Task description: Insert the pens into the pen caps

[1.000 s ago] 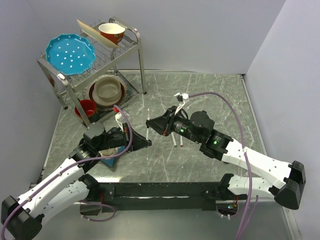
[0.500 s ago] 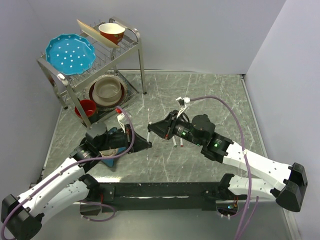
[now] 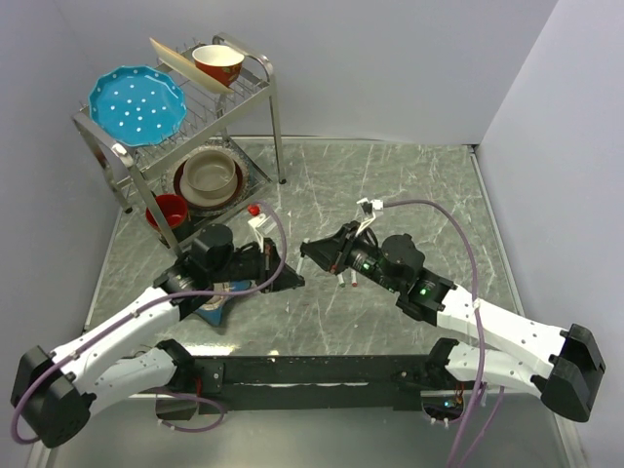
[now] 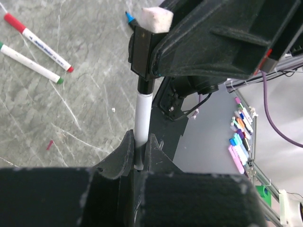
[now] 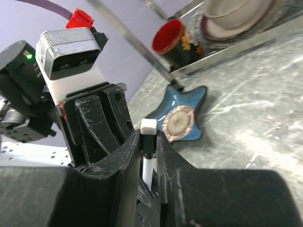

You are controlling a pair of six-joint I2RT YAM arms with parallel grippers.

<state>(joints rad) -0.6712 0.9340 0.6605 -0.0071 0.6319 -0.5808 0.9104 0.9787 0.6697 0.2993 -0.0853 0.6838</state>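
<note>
Next, as the pen sits in its cap, the left gripper moves down and releases on the bare tabletop [image 3: 310, 286] [image 4: 21, 116] beside the green pen, below the gripper.
My left gripper [image 4: 139, 137] is shut on the lower barrel of a white pen [image 4: 143, 113]. The pen's upper end sits inside a black cap [image 4: 141, 54] with a white end block. My right gripper [image 5: 149, 135] is shut on that cap [image 5: 148, 126], with the white barrel [image 5: 147, 171] showing below it. In the top view the two grippers, left [image 3: 290, 278] and right [image 3: 308, 250], meet tip to tip above the table's middle. Two capped pens lie on the table, one red [image 4: 40, 41] and one green [image 4: 28, 61]. A blue pen tip [image 4: 128, 16] peeks out behind the right gripper.
A blue star-shaped dish [image 3: 216, 300] lies under my left arm and also shows in the right wrist view [image 5: 182, 120]. A metal dish rack [image 3: 185, 107] with a blue plate, bowls and a red cup [image 5: 168, 42] stands at the back left. Loose pens [image 3: 343, 278] lie under my right gripper.
My left wrist has moved up and to the right, and my right gripper has shifted slightly right and down. The pen stays held between the two grippers.
</note>
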